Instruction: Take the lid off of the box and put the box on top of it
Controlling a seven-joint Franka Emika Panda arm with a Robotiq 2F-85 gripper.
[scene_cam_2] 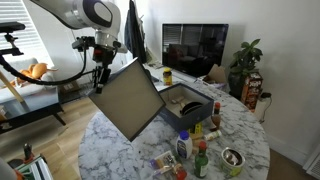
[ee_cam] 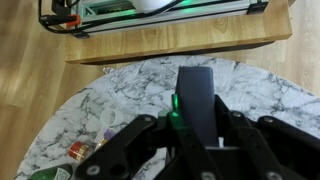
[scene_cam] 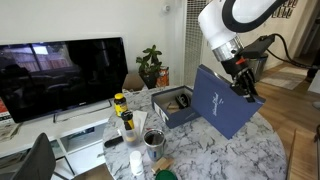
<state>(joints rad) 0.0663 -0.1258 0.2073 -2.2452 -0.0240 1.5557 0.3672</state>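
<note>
I need to carry the lid down toward the marble table [scene_cam: 213, 142] [ee_cam: 150, 93] beside the box next. Then I need to move it away from my base, tipping the lid's inner side up.
My gripper [scene_cam: 243, 88] is shut on the rim of the slate-blue lid [scene_cam: 222, 100] and holds it tilted in the air above the marble table. Its pale inner face shows in an exterior view [scene_cam_2: 128, 97], with the gripper [scene_cam_2: 99, 80] at its upper corner. In the wrist view the lid's edge [ee_cam: 196, 100] runs up between the fingers [ee_cam: 198, 135]. The deep slate-blue box [scene_cam: 170, 105] stands open on the table beside the lid, pale inside with something in it; it also shows in the other exterior view [scene_cam_2: 187, 105].
Bottles and jars [scene_cam: 125, 115], a metal can [scene_cam: 154, 139] and other small items [scene_cam_2: 190, 150] crowd one side of the round marble table [scene_cam: 230, 155]. A TV [scene_cam: 60, 75] and a potted plant [scene_cam: 151, 65] stand behind. A wooden floor [ee_cam: 30, 90] lies beyond the table.
</note>
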